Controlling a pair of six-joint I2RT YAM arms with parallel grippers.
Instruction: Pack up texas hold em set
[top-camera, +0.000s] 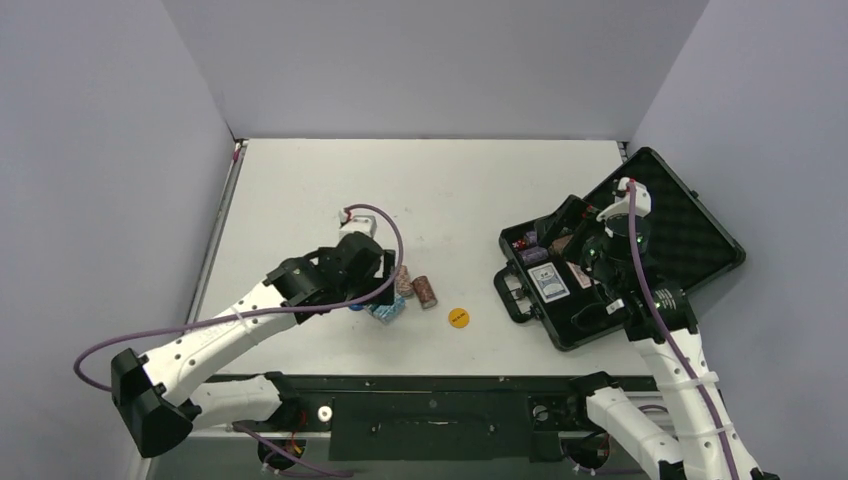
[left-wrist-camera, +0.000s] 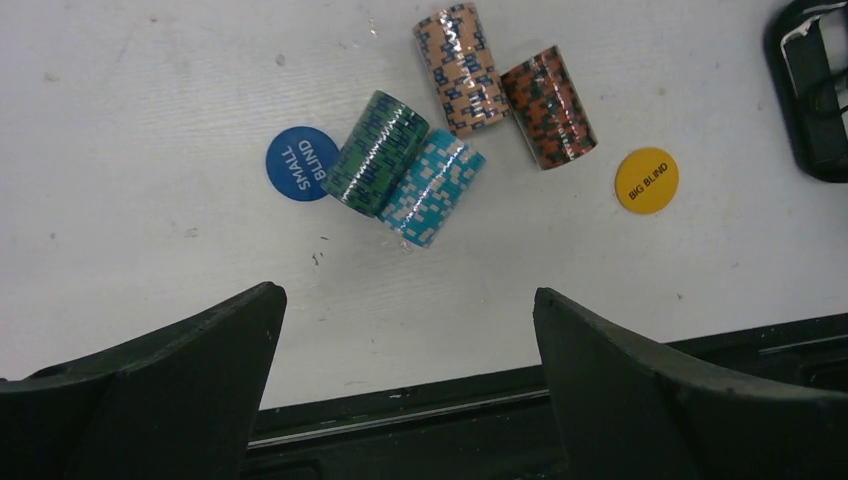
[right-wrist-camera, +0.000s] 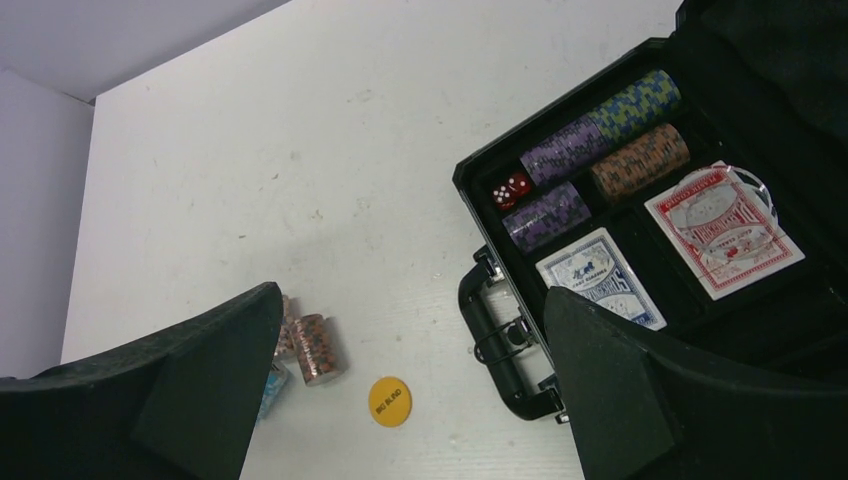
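Next, my left gripper lowers toward the table and turns to set its fingers astride the light blue stack (top-camera: 387, 309) (left-wrist-camera: 433, 188), because that stack lies slanted to them.
Four wrapped chip stacks lie on the table: green (left-wrist-camera: 380, 152), light blue (left-wrist-camera: 432, 187), tan (left-wrist-camera: 460, 68) and red-brown (left-wrist-camera: 548, 106). A blue "small blind" disc (left-wrist-camera: 301, 163) lies left of them and a yellow "big blind" disc (left-wrist-camera: 647, 180) right of them. My left gripper (left-wrist-camera: 405, 310) is open and empty above the table, just short of the stacks (top-camera: 400, 290). The black case (right-wrist-camera: 480, 200) lies open, holding several chip stacks (right-wrist-camera: 560, 150), red dice (right-wrist-camera: 510, 187), a blue deck (right-wrist-camera: 598, 277) and a red deck (right-wrist-camera: 722, 232). My right gripper (right-wrist-camera: 410, 310) is open and empty, above the case (top-camera: 690, 235).
The case handle (right-wrist-camera: 490, 330) points toward the yellow disc (top-camera: 459, 318). The case's foam-lined lid (top-camera: 690, 215) leans open toward the right wall. Grey walls stand on three sides. The table's black front rail (left-wrist-camera: 500, 400) runs close below my left fingers.
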